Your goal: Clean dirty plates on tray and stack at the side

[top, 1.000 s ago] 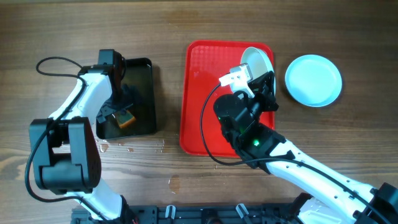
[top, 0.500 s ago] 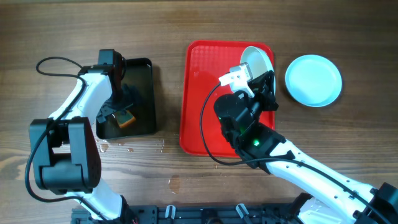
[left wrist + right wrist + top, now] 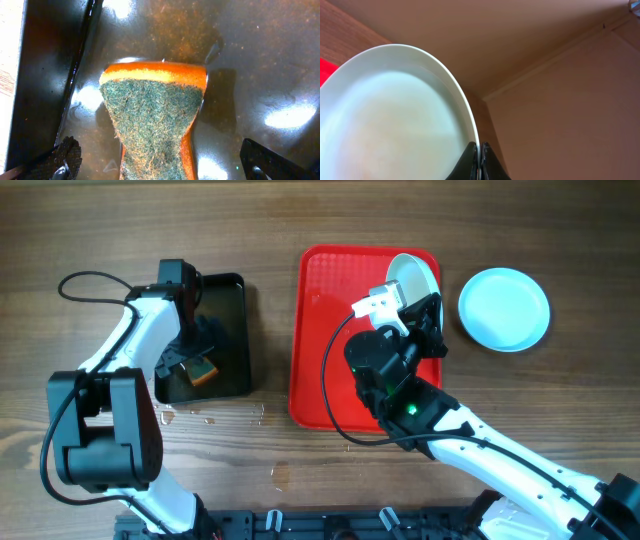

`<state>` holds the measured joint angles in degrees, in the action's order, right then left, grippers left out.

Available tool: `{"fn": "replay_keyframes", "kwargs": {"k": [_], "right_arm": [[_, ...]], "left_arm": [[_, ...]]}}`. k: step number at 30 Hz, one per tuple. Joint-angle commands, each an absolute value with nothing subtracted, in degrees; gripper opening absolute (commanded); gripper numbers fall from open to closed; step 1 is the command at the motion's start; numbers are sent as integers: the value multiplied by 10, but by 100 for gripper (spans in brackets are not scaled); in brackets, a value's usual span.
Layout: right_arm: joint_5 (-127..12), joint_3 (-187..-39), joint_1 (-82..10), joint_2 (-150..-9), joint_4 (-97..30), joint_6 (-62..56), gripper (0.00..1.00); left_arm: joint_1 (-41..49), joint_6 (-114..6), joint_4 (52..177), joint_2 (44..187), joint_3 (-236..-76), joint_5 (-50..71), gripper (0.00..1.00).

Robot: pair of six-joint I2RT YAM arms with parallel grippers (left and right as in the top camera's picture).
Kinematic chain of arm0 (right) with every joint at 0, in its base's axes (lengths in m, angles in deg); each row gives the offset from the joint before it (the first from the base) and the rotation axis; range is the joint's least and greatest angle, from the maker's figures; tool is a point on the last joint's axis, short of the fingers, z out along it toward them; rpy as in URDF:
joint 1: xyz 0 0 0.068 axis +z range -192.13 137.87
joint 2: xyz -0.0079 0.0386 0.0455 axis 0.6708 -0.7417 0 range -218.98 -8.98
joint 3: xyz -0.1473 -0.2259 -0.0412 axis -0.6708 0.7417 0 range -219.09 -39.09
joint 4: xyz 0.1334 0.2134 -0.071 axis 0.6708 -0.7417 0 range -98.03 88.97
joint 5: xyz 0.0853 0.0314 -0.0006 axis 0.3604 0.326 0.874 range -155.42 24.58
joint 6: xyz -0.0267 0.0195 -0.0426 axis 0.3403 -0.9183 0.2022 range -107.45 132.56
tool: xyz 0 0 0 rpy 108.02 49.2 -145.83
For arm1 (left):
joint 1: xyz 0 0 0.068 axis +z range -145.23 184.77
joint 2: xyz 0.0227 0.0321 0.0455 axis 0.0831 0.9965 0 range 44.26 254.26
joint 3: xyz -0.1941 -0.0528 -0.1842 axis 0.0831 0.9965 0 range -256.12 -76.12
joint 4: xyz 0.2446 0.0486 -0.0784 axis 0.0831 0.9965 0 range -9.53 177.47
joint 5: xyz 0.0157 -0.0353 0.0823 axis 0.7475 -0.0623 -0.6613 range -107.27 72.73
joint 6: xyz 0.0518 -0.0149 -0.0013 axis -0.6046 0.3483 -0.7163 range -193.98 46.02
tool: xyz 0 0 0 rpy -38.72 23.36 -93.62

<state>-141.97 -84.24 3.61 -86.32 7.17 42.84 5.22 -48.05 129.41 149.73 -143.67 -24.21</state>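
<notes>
My right gripper is at the red tray with the tilted plate and should swing off the tray next, turn the plate level and lower it onto the second plate (image 3: 504, 310), since that one lies flat.
My right gripper (image 3: 424, 308) is shut on the rim of a pale blue plate (image 3: 412, 278) and holds it tilted on edge over the far right corner of the red tray (image 3: 320, 340). In the right wrist view the jaws (image 3: 479, 150) pinch the plate's rim (image 3: 395, 115). A second plate (image 3: 504, 308) lies flat on the table right of the tray. No third plate shows. My left gripper (image 3: 190, 352) hangs over the black tray, its jaws (image 3: 160, 162) open on either side of an orange sponge with a green scouring face (image 3: 152, 120).
The black tray (image 3: 228, 300) stands left of the red tray and holds shallow water (image 3: 260, 75) and the sponge (image 3: 202, 370). Water drops lie on the wooden table (image 3: 215, 415) in front of it. A cable loops from the left arm (image 3: 85, 280).
</notes>
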Motion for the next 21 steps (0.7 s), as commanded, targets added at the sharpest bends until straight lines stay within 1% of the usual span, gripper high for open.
{"fn": "replay_keyframes", "kwargs": {"k": [1, 2, 4, 7, 9, 11, 13, 17, 19, 21], "right_arm": [[-1425, -849, 39, -863, 75, 390, 4], [-1411, -849, 30, -863, 66, 337, 4], [-1362, -849, 9, -863, 37, 281, 4], [-1307, -850, -13, -863, -7, 235, 4], [-1252, -850, -33, -862, -61, 181, 4], [-1188, -853, -62, -856, -116, 114, 4], [-1096, -869, -99, -844, -172, 60, 4], [-865, -908, -212, -804, -239, 13, 4], [-730, -910, -313, -787, -246, -17, 4], [-647, -910, -391, -788, -249, -35, 4]], "left_arm": [[54, -482, 1293, 1493, -1436, -238, 100], [54, -482, 1293, 1493, -1436, -238, 100], [54, -482, 1293, 1493, -1436, -238, 100], [54, -482, 1293, 1493, -1436, -238, 100], [54, -482, 1293, 1493, -1436, -238, 100], [54, -482, 1293, 1493, -1436, -238, 100], [54, -482, 1293, 1493, -1436, -238, 100], [54, -482, 1293, 1493, -1436, -238, 100], [54, -482, 1293, 1493, -1436, -238, 100], [54, -482, 1293, 1493, -1436, -238, 100]]}}
